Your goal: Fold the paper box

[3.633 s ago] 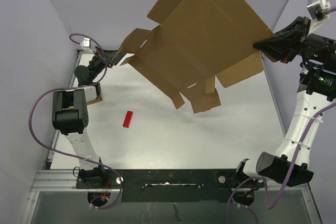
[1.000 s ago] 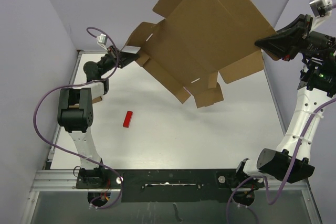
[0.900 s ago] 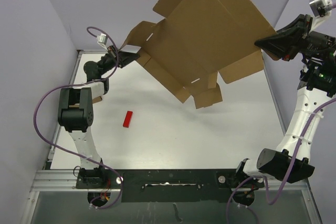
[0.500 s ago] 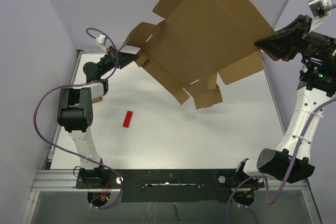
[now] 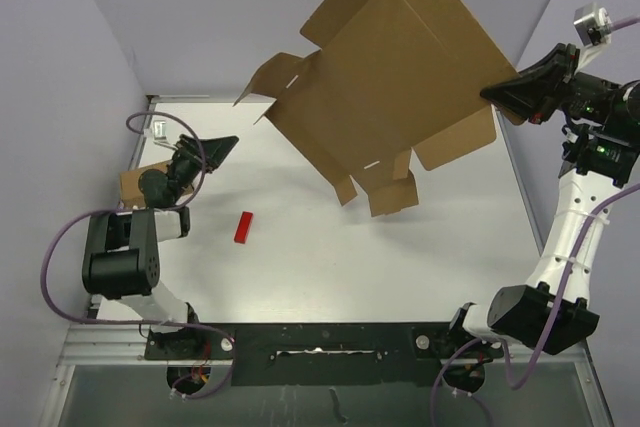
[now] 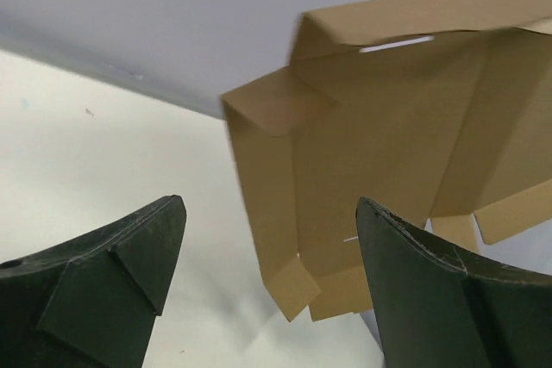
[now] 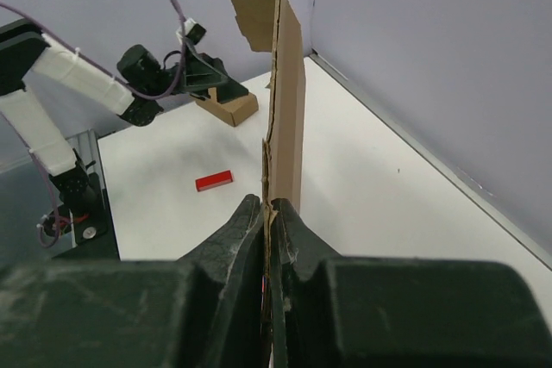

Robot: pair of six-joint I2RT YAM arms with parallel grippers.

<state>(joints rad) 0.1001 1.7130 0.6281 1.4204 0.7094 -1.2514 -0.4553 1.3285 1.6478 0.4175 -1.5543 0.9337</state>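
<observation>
I will next move the box's clamped edge (image 5: 501, 74) (image 7: 270, 189) to the left in the top view with my right gripper before I release it, because my open left gripper is apart from the box.
The paper box (image 5: 395, 82) is a large unfolded brown mailer, held in the air above the back of the table. My right gripper (image 5: 497, 95) is shut on its right edge; the right wrist view shows the sheet edge-on (image 7: 285, 84) clamped between the jaws (image 7: 272, 207). My left gripper (image 5: 222, 147) is open and empty, low at the left side, apart from the box. In the left wrist view the box (image 6: 388, 144) hangs ahead between my spread fingers (image 6: 129, 252), with a slit near its top.
A small brown cardboard box (image 5: 140, 179) lies at the left edge behind my left arm, also in the right wrist view (image 7: 226, 108). A small red block (image 5: 243, 227) lies on the white table (image 5: 300, 267), also in the right wrist view (image 7: 214, 180). Lilac walls close the back and sides.
My left gripper has let go of the box's left flap and dropped back toward the table's left side. The box now hangs from my right gripper alone, shifted slightly.
</observation>
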